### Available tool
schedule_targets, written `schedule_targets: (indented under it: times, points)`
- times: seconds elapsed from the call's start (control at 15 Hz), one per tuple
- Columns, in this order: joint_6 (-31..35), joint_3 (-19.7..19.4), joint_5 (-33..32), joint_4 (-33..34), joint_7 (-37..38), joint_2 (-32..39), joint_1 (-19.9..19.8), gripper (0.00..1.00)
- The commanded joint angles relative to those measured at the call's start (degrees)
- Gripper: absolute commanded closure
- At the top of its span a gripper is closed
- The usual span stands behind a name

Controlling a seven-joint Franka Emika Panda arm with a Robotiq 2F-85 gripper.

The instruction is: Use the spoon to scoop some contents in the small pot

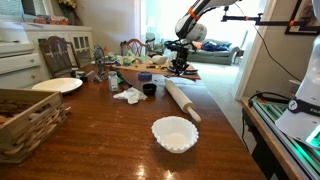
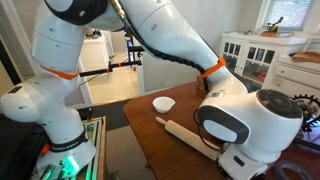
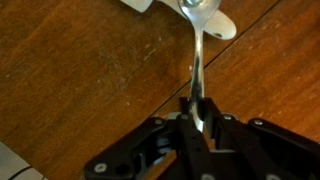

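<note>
I will turn my gripper and move it down onto the bare tabletop beside the pale board handle to let go of the metal spoon, because the spoon's bowl hangs over that handle.
In the wrist view my gripper is shut on the handle of a metal spoon. The spoon's bowl points away from me, just above the brown wooden table. In an exterior view the gripper hangs low over the far part of the table. The small dark pot stands on the table nearer the camera and to the left of the gripper, apart from it. The pot does not show in the wrist view. In the other exterior view the arm hides the gripper and the pot.
A white fluted bowl stands near the table's front. A wooden rolling pin lies between it and the gripper. A crumpled white cloth, a white plate and a wicker basket lie to the left.
</note>
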Motion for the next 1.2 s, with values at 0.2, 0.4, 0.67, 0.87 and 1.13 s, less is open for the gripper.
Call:
schedule_targets:
  times: [0.2,0.4,0.67,0.87,1.13]
  points:
    - [-2.0,1.3,7.3,3.2,9.9,4.0,-5.6,0.95]
    - [-2.3,1.3,10.3,3.7,14.7,5.3,-7.0,0.95]
    - [-1.3,1.4,15.1,3.0,20.8,6.1,-7.7,0.95]
    - [-0.6,1.1,16.3,2.6,22.1,6.0,-7.3,0.95]
    - [-0.3,0.2,14.0,2.0,21.9,5.6,-6.3,0.95]
